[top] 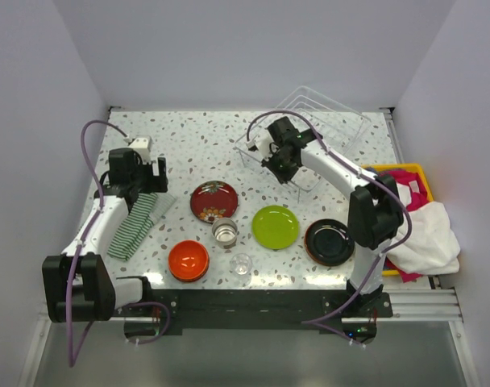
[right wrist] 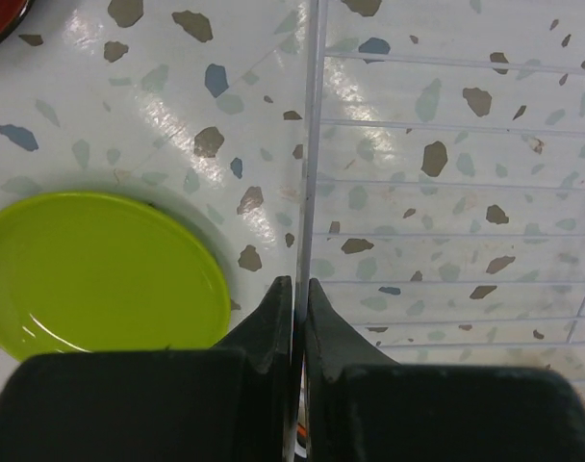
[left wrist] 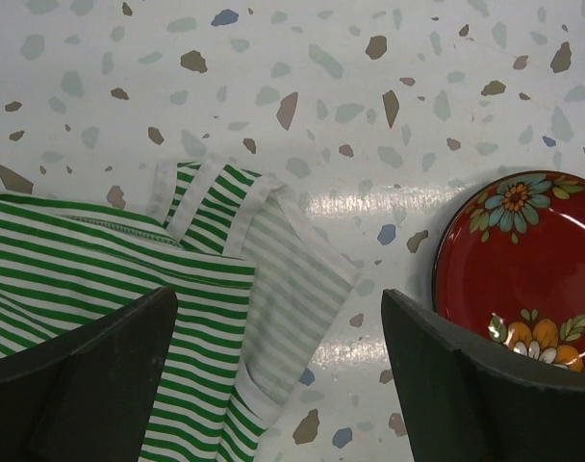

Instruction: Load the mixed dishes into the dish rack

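Note:
I need to move my right gripper back toward the far edge of the lime green plate and turn it, then let go of the rack's rim, because the rack (top: pixel 325 121) stands crooked.
The clear dish rack (top: pixel 325 121) stands at the back right, tilted, with no dishes in it. My right gripper (top: pixel 279 165) (right wrist: pixel 300 284) is shut on its thin near rim (right wrist: pixel 312 144). On the table in front lie a dark red plate (top: pixel 213 201) (left wrist: pixel 523 260), lime green plate (top: pixel 276 226) (right wrist: pixel 100 269), black plate (top: pixel 329 242), orange bowl (top: pixel 188 260), steel cup (top: pixel 224 232) and glass (top: pixel 241 264). My left gripper (top: pixel 152 179) (left wrist: pixel 278 298) hangs open over the table between the striped cloth and the red plate, holding nothing.
A green-white striped cloth (top: pixel 139 222) (left wrist: pixel 100 260) lies at the left beside my left arm. A yellow bin (top: pixel 406 173) with red and white cloths (top: pixel 426 234) sits at the right edge. White walls enclose the table on three sides.

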